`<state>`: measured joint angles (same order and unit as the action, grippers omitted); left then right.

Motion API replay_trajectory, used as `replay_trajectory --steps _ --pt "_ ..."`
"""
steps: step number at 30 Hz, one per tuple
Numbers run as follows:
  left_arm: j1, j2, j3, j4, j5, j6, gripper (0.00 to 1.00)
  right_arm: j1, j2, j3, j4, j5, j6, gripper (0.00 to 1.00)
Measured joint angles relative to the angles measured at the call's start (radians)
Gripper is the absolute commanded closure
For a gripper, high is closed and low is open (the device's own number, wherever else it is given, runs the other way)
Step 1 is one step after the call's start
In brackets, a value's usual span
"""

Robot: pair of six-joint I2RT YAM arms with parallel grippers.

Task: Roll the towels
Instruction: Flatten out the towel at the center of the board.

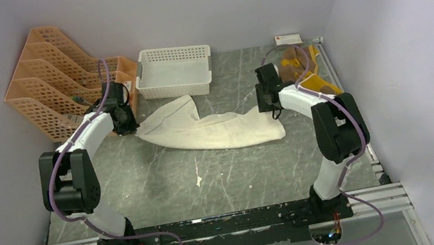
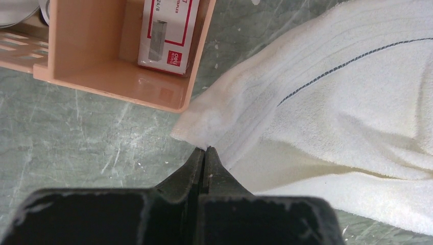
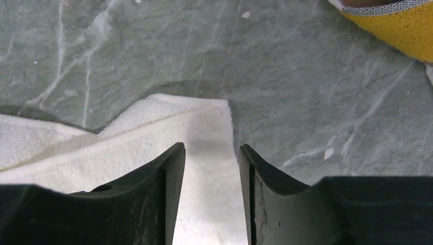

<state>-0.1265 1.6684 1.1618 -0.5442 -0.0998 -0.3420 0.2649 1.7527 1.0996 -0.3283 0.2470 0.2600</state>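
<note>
I need to ease my right gripper down and outward next and close it on the cream-white towel's corner (image 1: 262, 110) (image 3: 220, 111) nearest the mustard-yellow towel, because the corner is just beyond my open fingers.
The cream-white towel (image 1: 215, 129) lies unrolled and rumpled across the middle of the table, running from the left gripper to the right one. My left gripper (image 2: 206, 149) is shut, its tips pinching the hem at the towel's left corner (image 2: 332, 102); in the top view it (image 1: 127, 126) is beside the orange rack. My right gripper (image 3: 211, 150) is open, its fingers straddling the towel's right corner (image 3: 153, 132), and it shows in the top view (image 1: 270, 107). The brown and mustard-yellow towel (image 1: 299, 67) lies at the back right, with its edge in the right wrist view (image 3: 398, 25).
An orange file rack (image 1: 52, 84) stands at the back left, close to the left gripper, with a staples box (image 2: 166, 30) inside. A white lattice basket (image 1: 174, 69) sits at the back centre. A small white box (image 1: 288, 38) lies by the back wall.
</note>
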Motion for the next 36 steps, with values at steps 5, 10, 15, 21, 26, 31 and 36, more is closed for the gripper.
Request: replay_trajectory --steps 5,10,15,21,26,31,36 --pt "0.000 0.000 0.000 -0.004 0.000 0.009 0.93 -0.026 0.041 0.011 0.020 -0.011 -0.003 0.56" --pt "0.000 0.001 0.007 -0.016 0.000 0.015 0.93 -0.051 0.073 0.018 0.037 -0.054 -0.003 0.62" --pt "0.000 0.007 0.026 -0.028 0.000 0.022 0.93 -0.065 0.114 0.068 0.054 -0.095 -0.002 0.78" --pt "0.000 0.023 0.042 -0.034 0.000 0.029 0.93 -0.077 0.141 0.078 0.072 -0.130 -0.002 1.00" --pt "0.000 0.037 0.058 -0.046 0.000 0.032 0.93 -0.085 0.141 0.084 0.072 -0.149 0.002 1.00" --pt "0.000 0.040 0.096 -0.076 0.000 0.042 0.93 -0.087 0.105 0.087 0.059 -0.148 0.004 1.00" --pt "0.000 0.069 0.259 -0.139 -0.005 0.064 0.93 -0.087 -0.041 0.137 0.022 -0.102 0.017 1.00"
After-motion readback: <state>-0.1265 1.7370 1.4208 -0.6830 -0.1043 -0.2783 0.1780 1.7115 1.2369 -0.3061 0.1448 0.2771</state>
